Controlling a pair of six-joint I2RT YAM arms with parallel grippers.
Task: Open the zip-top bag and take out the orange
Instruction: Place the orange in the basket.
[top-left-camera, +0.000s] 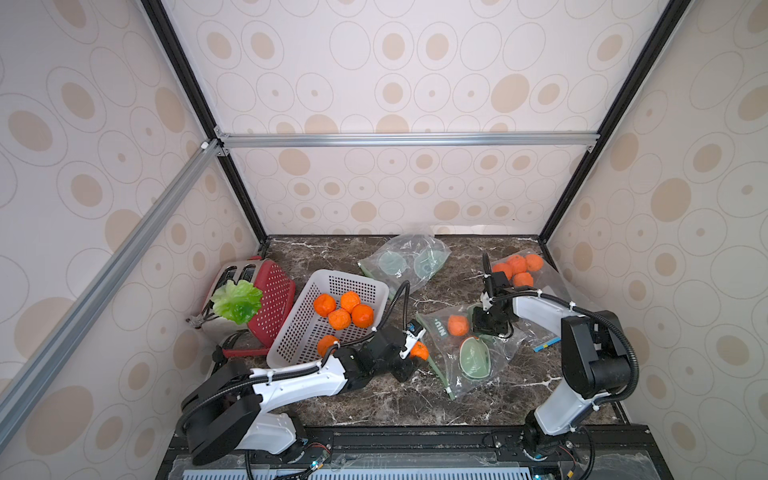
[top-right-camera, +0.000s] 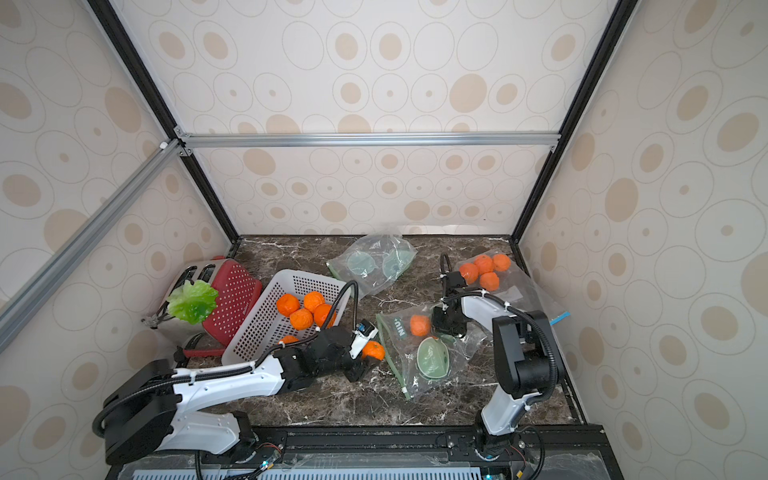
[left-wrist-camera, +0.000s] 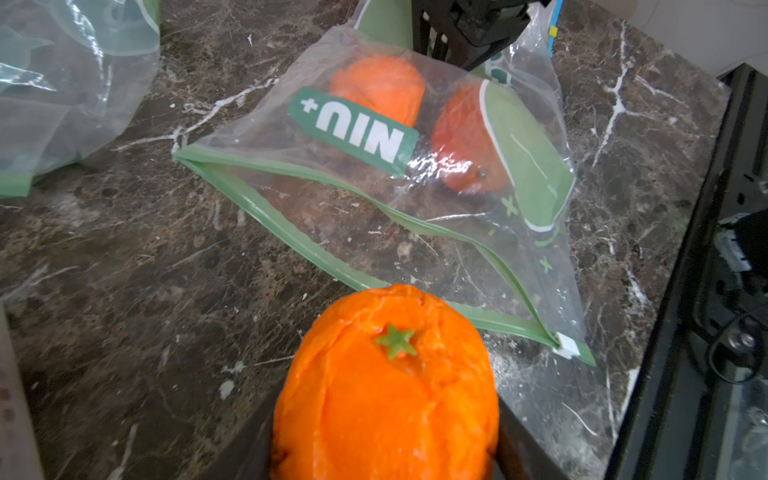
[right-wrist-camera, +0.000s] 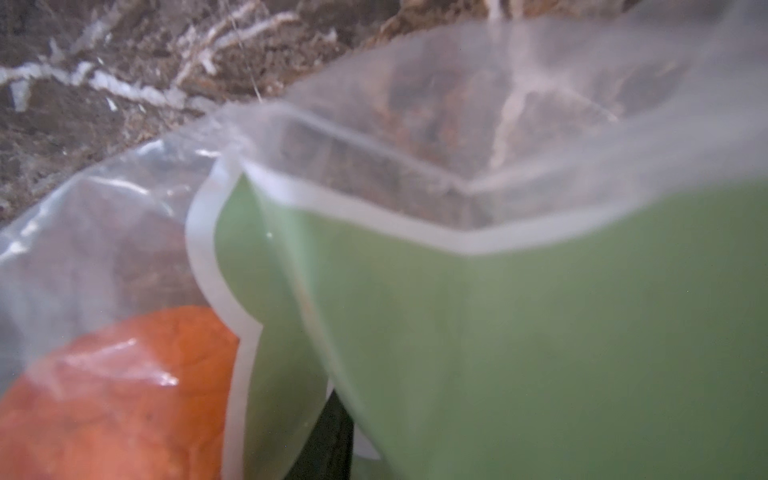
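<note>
The orange in my left gripper is clear of the film, so the gripper should next swing away from the bag and release it over the oranges in the white basket.
My left gripper (top-left-camera: 417, 353) is shut on an orange (left-wrist-camera: 386, 386) with a green stem and holds it just outside the mouth of the zip-top bag (top-left-camera: 490, 365). The bag lies mid-table with its green zip strip (left-wrist-camera: 291, 232) parted and the white slider (left-wrist-camera: 567, 345) at one end. Inside it, an orange (top-left-camera: 458, 325) lies behind the label and a second orange (left-wrist-camera: 461, 137) lies partly behind a green print. At the bag's far end my right gripper (top-left-camera: 490, 329) is shut on the film. In the right wrist view the plastic fills the picture and hides most of the jaws.
A white perforated basket (top-left-camera: 291, 345) holding several oranges stands left of the bag, close behind my left arm. A red toaster (top-left-camera: 272, 299) with lettuce (top-left-camera: 237, 301) is at far left. An empty bag (top-left-camera: 405, 262) lies at the back, and a bag of oranges (top-left-camera: 519, 266) lies back right.
</note>
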